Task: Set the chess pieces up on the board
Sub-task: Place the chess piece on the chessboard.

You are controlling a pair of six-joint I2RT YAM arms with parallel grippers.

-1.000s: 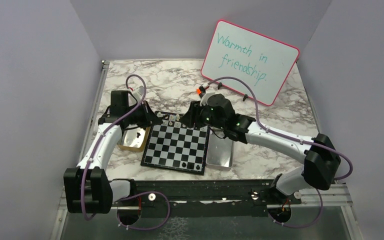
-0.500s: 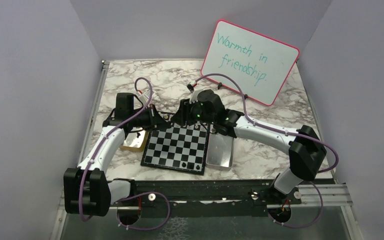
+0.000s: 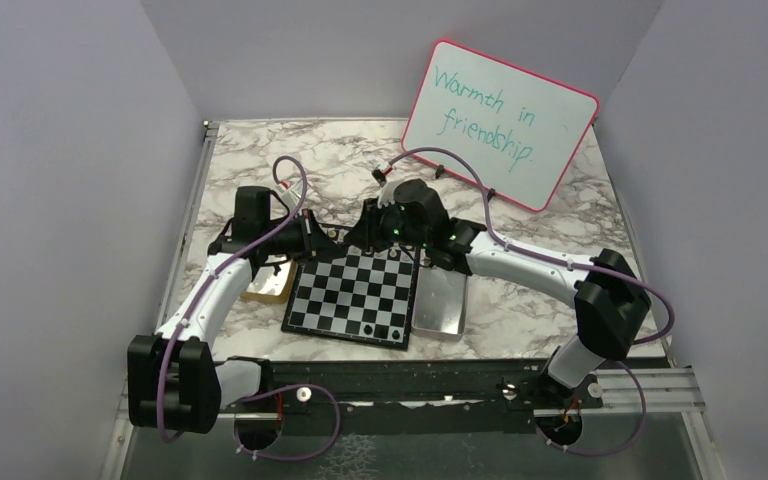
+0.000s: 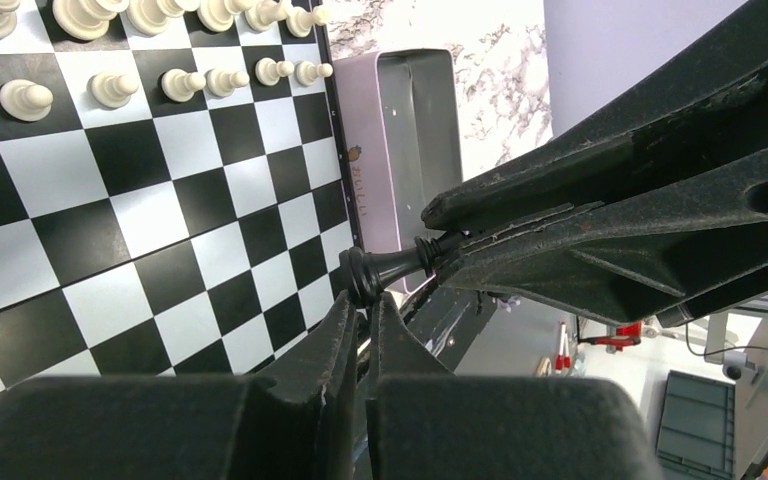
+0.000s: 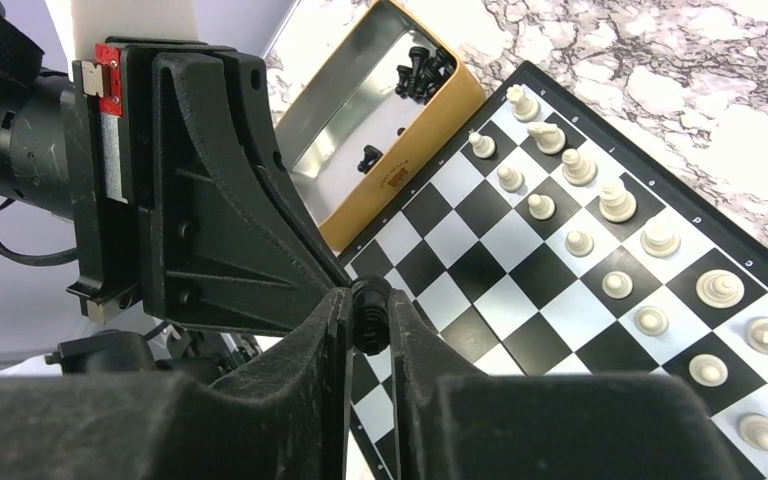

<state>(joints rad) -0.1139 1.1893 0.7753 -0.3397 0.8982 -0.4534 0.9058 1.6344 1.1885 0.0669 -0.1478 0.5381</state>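
Observation:
The right gripper carries the black piece back and down to the near row's empty middle light square [image 3: 339,326] next and releases it, since black pieces stand in that row.
The board [image 3: 352,300] lies between my two arms. Above its far-left corner my grippers meet tip to tip. A black chess piece [image 4: 392,266] hangs sideways between them. My left gripper [image 4: 365,305] is shut, pinching the rim of the piece's base. My right gripper [image 5: 370,300] is shut around the same black piece [image 5: 370,312], and its fingers [image 4: 560,230] hold the piece's head end. Several white pieces [image 5: 610,200] stand in two rows along one side of the board. More black pieces [image 5: 415,65] lie in the gold tray [image 5: 430,130].
The gold tray [image 3: 265,285] sits against the board's left side and a silver tin [image 3: 440,310] against its right side. A pink-rimmed whiteboard [image 3: 500,120] leans at the back right. A few black pieces [image 3: 380,328] stand on the board's near row.
My right arm swung left to meet the left gripper, and its jaws narrowed onto the black piece. The left gripper shifted slightly right and stayed shut.

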